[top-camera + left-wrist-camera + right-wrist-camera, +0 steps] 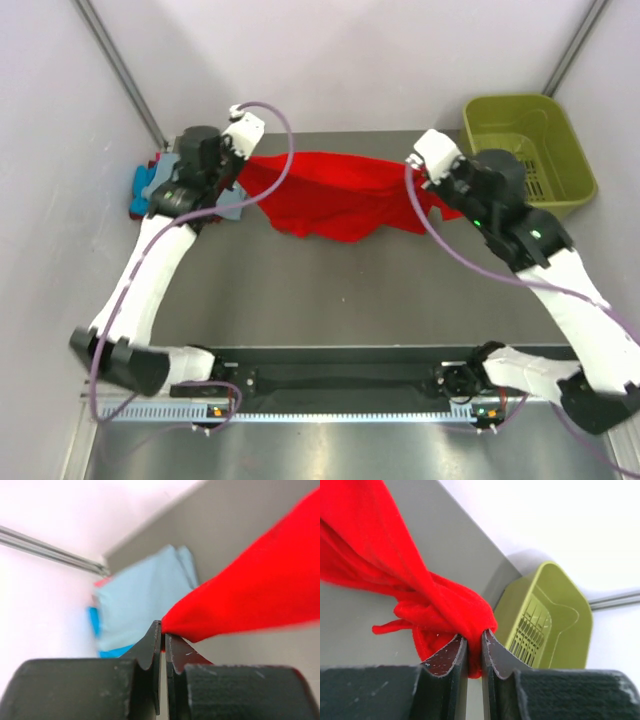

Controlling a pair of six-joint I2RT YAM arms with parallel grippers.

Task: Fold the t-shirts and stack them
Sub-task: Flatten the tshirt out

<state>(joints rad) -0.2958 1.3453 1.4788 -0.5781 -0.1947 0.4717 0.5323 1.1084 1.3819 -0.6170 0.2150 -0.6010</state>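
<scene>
Next, my right gripper carries the bunched fold of the red t-shirt down to the grey table (429, 207) beside the basket, where I then release it.
The red t-shirt (335, 195) hangs stretched across the back of the table between both arms. My left gripper (240, 165) is shut on its left end; in the left wrist view the red cloth (250, 600) comes out of the pinched tips (164, 632). At the right, my right gripper (428, 183) is shut on a bunched fold of the same shirt (450, 610), with cloth squeezed between the tips (475, 642). A pile of grey-blue and turquoise t-shirts (150, 185) lies at the back left, below the left wrist; the light blue one (135, 600) is on top.
An olive-green plastic basket (540, 120) stands at the back right corner, close to the right wrist, its slotted wall (540, 625) just beyond the held cloth. Grey table (330, 290) lies in front of the shirt. White walls enclose the sides and back.
</scene>
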